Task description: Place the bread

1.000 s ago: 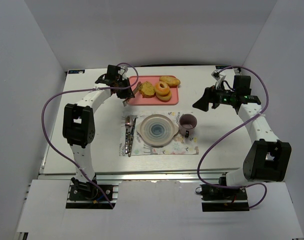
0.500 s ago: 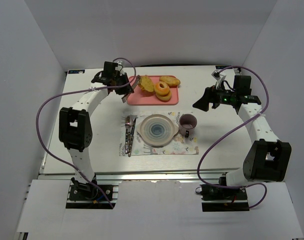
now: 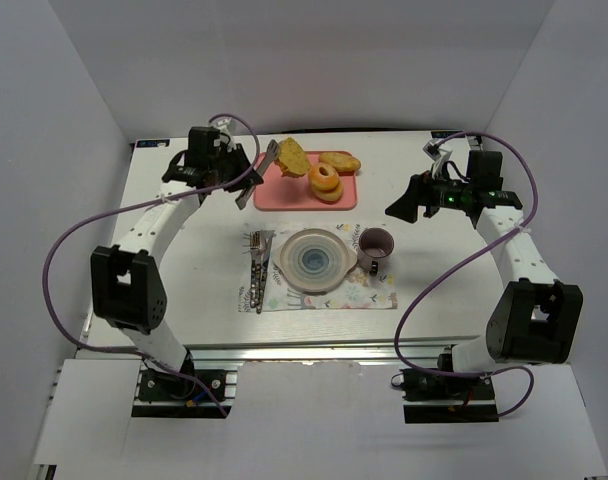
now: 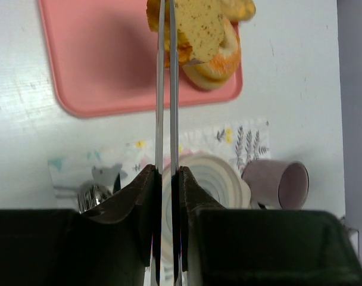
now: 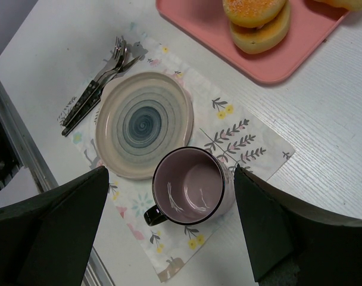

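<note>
My left gripper moves back from the tray [image 3: 284, 190] next, lowering the bread onto the plate's middle [image 3: 315, 261] to release it from the tongs, since the striped plate is empty.
The bread [image 3: 291, 155], a golden toasted slice, hangs tilted over the left part of the pink tray [image 3: 284, 190], pinched between the tips of thin metal tongs [image 3: 259, 172]. My left gripper [image 3: 232, 172] is shut on the tongs. In the left wrist view the two tong blades [image 4: 167, 89] run from my shut left gripper [image 4: 166, 176] up to the bread [image 4: 199, 27]. My right gripper [image 3: 404, 204] is open and empty, hovering above the purple mug [image 5: 190, 186]; in the right wrist view the gripper [image 5: 169, 176] has its fingers [image 5: 56, 226] wide apart.
A ring doughnut [image 3: 325, 178] and an oval bun [image 3: 340, 160] lie on the tray. A striped plate [image 3: 314, 260], the mug [image 3: 375, 246] and cutlery [image 3: 258, 270] sit on a floral placemat [image 3: 369, 295] mid-table.
My left arm has swung left and back. The tongs have lifted the bread off the tray and carried it a little toward the back. The right arm has not moved.
</note>
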{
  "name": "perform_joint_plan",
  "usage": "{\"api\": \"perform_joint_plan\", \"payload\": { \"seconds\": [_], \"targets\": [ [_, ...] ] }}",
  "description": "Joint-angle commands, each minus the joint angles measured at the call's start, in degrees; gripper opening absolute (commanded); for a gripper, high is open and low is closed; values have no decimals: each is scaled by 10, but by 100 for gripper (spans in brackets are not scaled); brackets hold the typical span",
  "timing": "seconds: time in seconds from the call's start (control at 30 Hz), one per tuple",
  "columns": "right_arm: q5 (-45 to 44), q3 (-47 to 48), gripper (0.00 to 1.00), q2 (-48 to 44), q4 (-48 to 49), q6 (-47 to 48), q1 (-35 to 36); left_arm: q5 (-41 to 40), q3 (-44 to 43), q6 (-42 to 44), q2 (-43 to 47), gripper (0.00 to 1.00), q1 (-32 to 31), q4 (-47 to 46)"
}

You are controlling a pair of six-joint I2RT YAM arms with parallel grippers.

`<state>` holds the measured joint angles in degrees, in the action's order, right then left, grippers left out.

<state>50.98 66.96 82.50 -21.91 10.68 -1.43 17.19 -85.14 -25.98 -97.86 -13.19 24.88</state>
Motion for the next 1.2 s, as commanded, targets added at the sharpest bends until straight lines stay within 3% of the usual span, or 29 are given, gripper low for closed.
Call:
{"api": "perform_joint_plan", "payload": {
  "seconds": [0.0, 0.3, 0.57, 0.7, 0.8, 0.9, 1.03, 1.17],
  "targets": [
    [9, 13, 89, -20, 7, -1, -2, 50, 43, -9, 94, 0, 1, -10],
    [3, 52, 89, -9, -19, 15, -2, 141, 248, -9, 282, 0, -27, 2],
    [-6, 80, 89, -2, -43, 20, -2, 89, 346, -31, 333, 0, -113, 9],
    [-9, 77, 89, -11, -47, 21, -2, 67, 364, -27, 334, 1, -120, 10],
    [-9, 70, 89, -16, -47, 22, -2, 50, 365, -10, 322, 5, -121, 27],
    [-10, 66, 89, -21, -47, 22, -2, 36, 366, -3, 309, 26, -122, 32],
    [-11, 63, 89, -23, -47, 25, -2, 32, 364, 0, 301, 39, -123, 29],
    [-11, 62, 89, -22, -45, 24, -2, 33, 360, 3, 301, 42, -123, 34]
  ]
}}
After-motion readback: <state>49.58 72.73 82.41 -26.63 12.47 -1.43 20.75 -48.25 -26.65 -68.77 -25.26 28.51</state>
